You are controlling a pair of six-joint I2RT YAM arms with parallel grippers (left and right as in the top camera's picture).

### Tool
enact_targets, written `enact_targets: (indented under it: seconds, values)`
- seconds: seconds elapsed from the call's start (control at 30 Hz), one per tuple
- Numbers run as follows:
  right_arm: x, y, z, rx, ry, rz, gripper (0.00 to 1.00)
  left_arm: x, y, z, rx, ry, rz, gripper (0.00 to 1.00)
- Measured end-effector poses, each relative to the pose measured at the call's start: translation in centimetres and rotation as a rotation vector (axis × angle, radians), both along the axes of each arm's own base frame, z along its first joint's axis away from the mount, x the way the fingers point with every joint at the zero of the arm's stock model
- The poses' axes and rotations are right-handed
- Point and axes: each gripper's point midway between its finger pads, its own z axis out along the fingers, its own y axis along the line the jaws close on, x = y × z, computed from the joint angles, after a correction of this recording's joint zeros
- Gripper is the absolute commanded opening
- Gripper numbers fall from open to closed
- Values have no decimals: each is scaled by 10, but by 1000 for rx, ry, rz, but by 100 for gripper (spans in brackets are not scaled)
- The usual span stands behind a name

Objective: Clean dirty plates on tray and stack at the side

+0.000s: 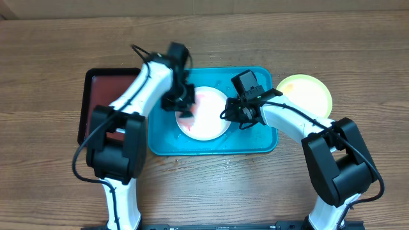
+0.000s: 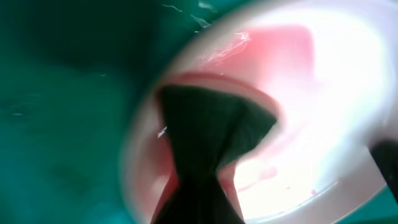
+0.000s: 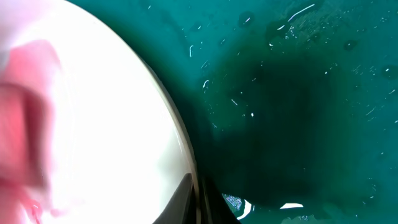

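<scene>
Next, my right gripper carries the plate up, then down onto the wet bottom of the tray and releases the plate's rim, since red-orange smears still mark the plate.
A white plate (image 1: 208, 118) with red-orange smears lies in the turquoise tray (image 1: 211, 148). My left gripper (image 1: 184, 108) is over the plate's left part, shut on a dark cloth (image 2: 211, 130) that presses on the smeared plate (image 2: 323, 93). My right gripper (image 1: 231, 114) is shut on the plate's right rim; the right wrist view shows its fingers (image 3: 199, 199) pinching the rim of the plate (image 3: 93, 112) above the wet tray floor (image 3: 298, 93). A yellow-green plate (image 1: 307, 92) lies on the table right of the tray. The light blue plate is out of view.
A black tray with a dark red inside (image 1: 96, 96) lies left of the turquoise tray, partly under my left arm. Water drops lie on the turquoise tray's floor around the plate.
</scene>
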Motion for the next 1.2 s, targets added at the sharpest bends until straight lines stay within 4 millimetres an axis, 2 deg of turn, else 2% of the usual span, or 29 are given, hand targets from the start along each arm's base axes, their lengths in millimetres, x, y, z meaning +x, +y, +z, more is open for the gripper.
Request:
enact_targets:
  seconds: [0.1,0.23,0.33,0.4,0.47,0.53,0.6,0.7,0.77,0.83,1.0,1.1,1.2]
  values:
    - [0,0,0,0,1,0,4,11,29,29,52,19,89,4]
    - [-5,-1,0,-4,24,2,4,28,61,79,79,-24,161,4]
    - [-12,-3,1,-8,61,3,4,37,72,108,84,-78,169,4]
    - [-21,-7,3,-23,95,8,4,39,71,115,80,-92,149,4]
    - [-28,-12,11,-45,111,10,4,37,70,116,77,-90,121,4]
    - [-28,-18,28,-68,86,4,4,35,68,115,74,-87,96,4]
    - [-22,-25,58,-99,10,-9,4,35,67,115,70,-88,80,4]
    - [-12,-37,115,-163,-159,-41,4,33,67,112,68,-79,71,4]
    - [-13,-46,153,-234,-280,-64,4,33,66,109,67,-73,67,4]
    - [-21,-54,176,-323,-360,-74,4,33,66,106,67,-73,67,5]
    - [-40,-63,193,-596,-474,-43,4,35,65,100,62,-75,63,4]
    - [-42,-60,206,-711,-566,-36,4,31,65,93,63,-58,59,4]
    - [-44,-54,227,-797,-686,-53,4,27,66,85,67,-34,56,4]
